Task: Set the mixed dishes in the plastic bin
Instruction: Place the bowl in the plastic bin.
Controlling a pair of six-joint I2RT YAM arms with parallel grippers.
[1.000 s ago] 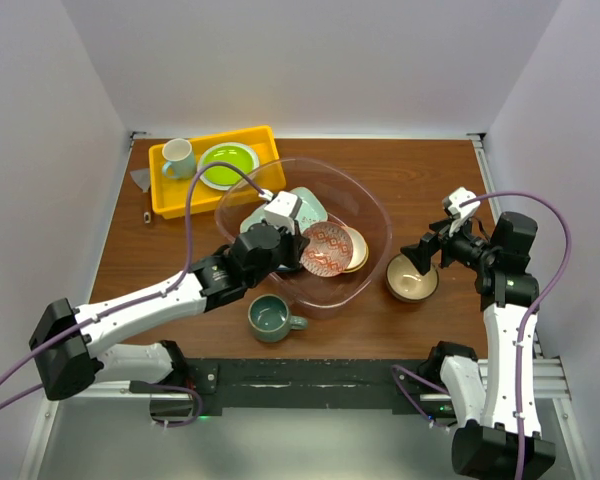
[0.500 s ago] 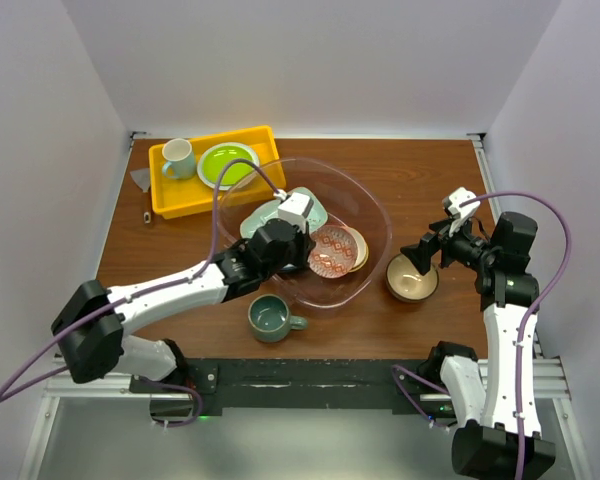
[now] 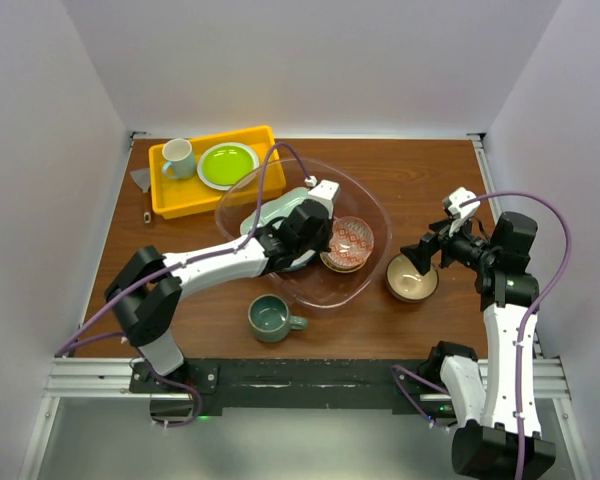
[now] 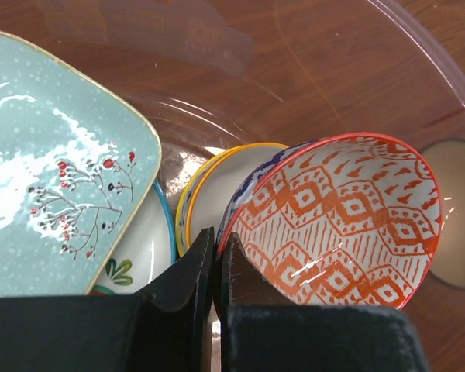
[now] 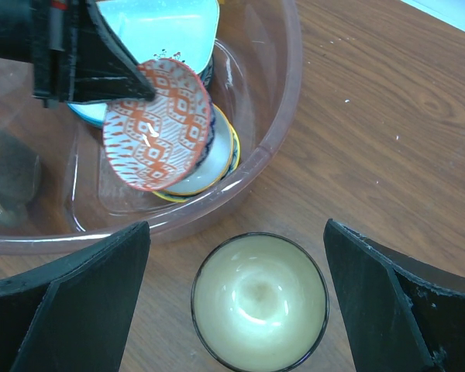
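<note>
Next, the left gripper lowers the tilted small bowl deeper into the bin, onto the yellow-rimmed bowl (image 3: 344, 260) (image 4: 226, 191), since that bowl lies open beneath it.
My left gripper (image 4: 215, 248) is shut on the rim of a small bowl with an orange-red pattern inside (image 4: 341, 209). It holds the bowl tilted inside the clear plastic bin (image 3: 376, 205), over a yellow-rimmed bowl (image 4: 217, 194). A pale-green tray (image 3: 278, 214) and a white plate (image 4: 139, 248) also lie in the bin. The held bowl (image 5: 159, 124) shows in the right wrist view too. A grey-green mug (image 3: 270, 318) stands on the table in front of the bin. My right gripper (image 3: 420, 258) hangs open above a cream bowl with a dark rim (image 5: 260, 302), one finger on each side.
A yellow tray (image 3: 170, 195) at the back left holds a lime-green plate (image 3: 228, 163) and a pale mug (image 3: 178, 157). White walls close in the table on three sides. Bare wood (image 3: 430, 180) lies right of the bin.
My left arm has carried the patterned bowl to the right and further into the bin, over the yellow-rimmed bowl. The right arm has stayed still.
</note>
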